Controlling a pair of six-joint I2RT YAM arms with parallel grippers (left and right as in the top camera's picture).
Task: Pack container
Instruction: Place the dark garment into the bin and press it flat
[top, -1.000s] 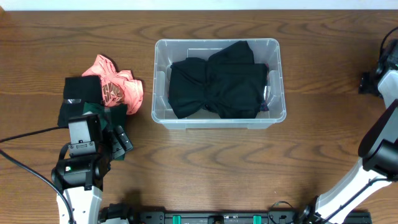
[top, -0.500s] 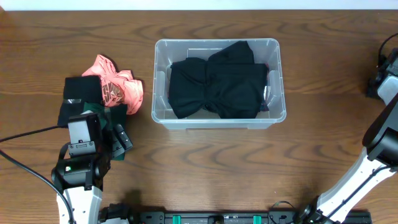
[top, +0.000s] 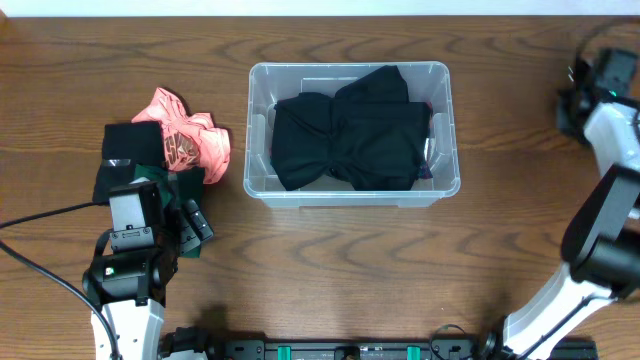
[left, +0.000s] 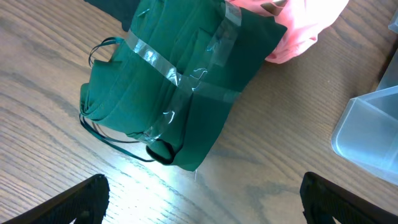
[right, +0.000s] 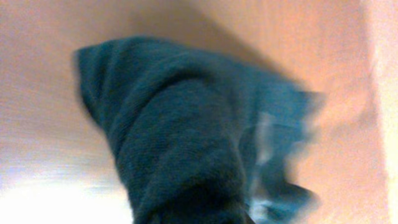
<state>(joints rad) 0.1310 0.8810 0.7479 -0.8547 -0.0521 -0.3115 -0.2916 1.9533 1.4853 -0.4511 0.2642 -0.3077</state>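
Note:
I should next take the cloth in my right gripper across and left in the overhead view and let it go at the container's uncovered end by the pink garment.
The clear container (top: 258, 182) stands mid-table with a crumpled black garment (top: 350, 135) inside. My left gripper (left: 205, 210) is open, its fingertips (left: 87, 198) low over bare wood just short of a green folded bundle (left: 168, 87) wrapped in clear tape. A pink garment (left: 298, 25) lies beyond the bundle, and the container's corner (left: 373, 137) shows at the right. My right gripper (top: 585, 90) is at the table's far right edge. Its wrist view is filled by a blurred dark blue-grey knit cloth (right: 180, 143) that hides the fingers, and the jaws look shut on it.
A pink garment (top: 185, 135), a black folded garment (top: 130, 150) and the green bundle (top: 165, 185) lie heaped left of the container. My left arm (top: 130, 255) and its cable occupy the front left corner. My right arm (top: 600, 230) rises along the right edge.
My right gripper has gone from open to shut, and the arm has swung from the right edge inward and toward the back. The left arm has not moved.

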